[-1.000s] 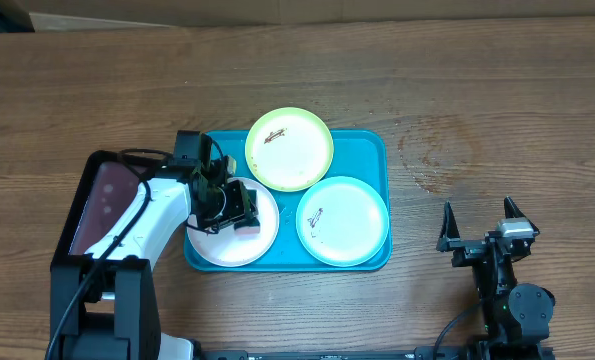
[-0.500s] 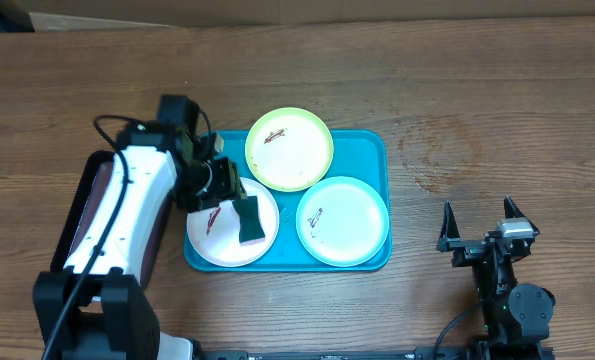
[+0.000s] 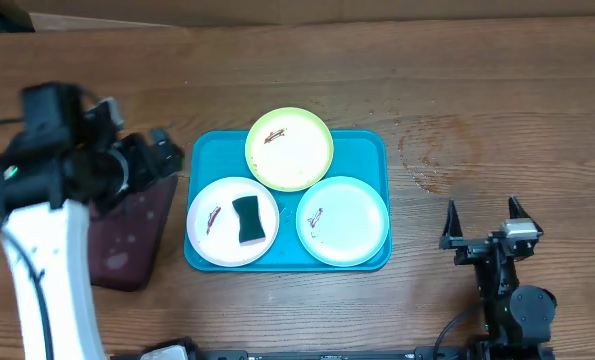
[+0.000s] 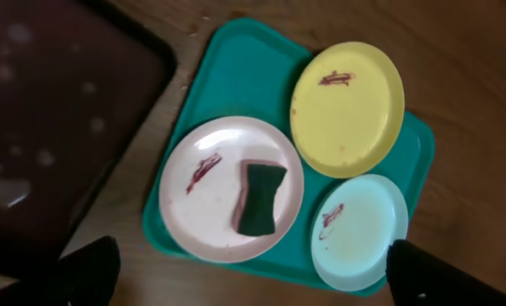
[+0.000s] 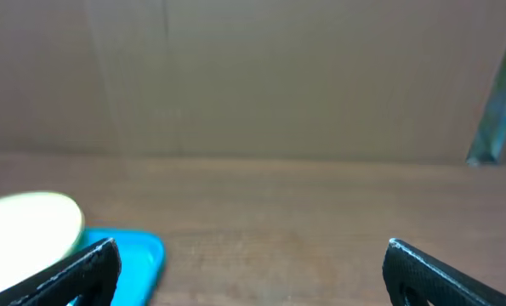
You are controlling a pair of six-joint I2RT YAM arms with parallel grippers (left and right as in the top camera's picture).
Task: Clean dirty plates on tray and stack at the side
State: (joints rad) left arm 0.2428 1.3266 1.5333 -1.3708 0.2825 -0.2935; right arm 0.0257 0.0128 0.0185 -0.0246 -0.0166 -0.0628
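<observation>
My right gripper will next swing left in the overhead view and tip down onto the white plate's rim [image 3: 275, 236], because the sponge leaves that rim clear by the teal-rimmed plate.
The turquoise tray [image 3: 367, 145] holds three plates, each with a small dark smear: a white one [image 3: 212, 235] at its left, a yellow-green one [image 3: 289, 148] at the back and a teal-rimmed one [image 3: 343, 220] at the right. A dark green sponge [image 3: 248, 220] lies loose on the white plate. My left gripper [image 3: 169, 160] hangs open and empty, high above the tray's left edge. Its wrist view looks down on the tray [image 4: 244, 76], sponge [image 4: 258, 197] and white plate [image 4: 201, 212]. My right gripper [image 3: 482, 215] is held open above the table, right of the tray.
A dark maroon tray [image 3: 127, 240] with a black rim lies left of the turquoise tray, partly under my left arm. The right wrist view shows the tray's corner [image 5: 138, 255], the yellow-green plate's edge [image 5: 27, 225] and bare wooden table ahead.
My left gripper has opened, left the sponge on the white plate, and pulled back up and to the left over the maroon tray. The right arm has not moved.
</observation>
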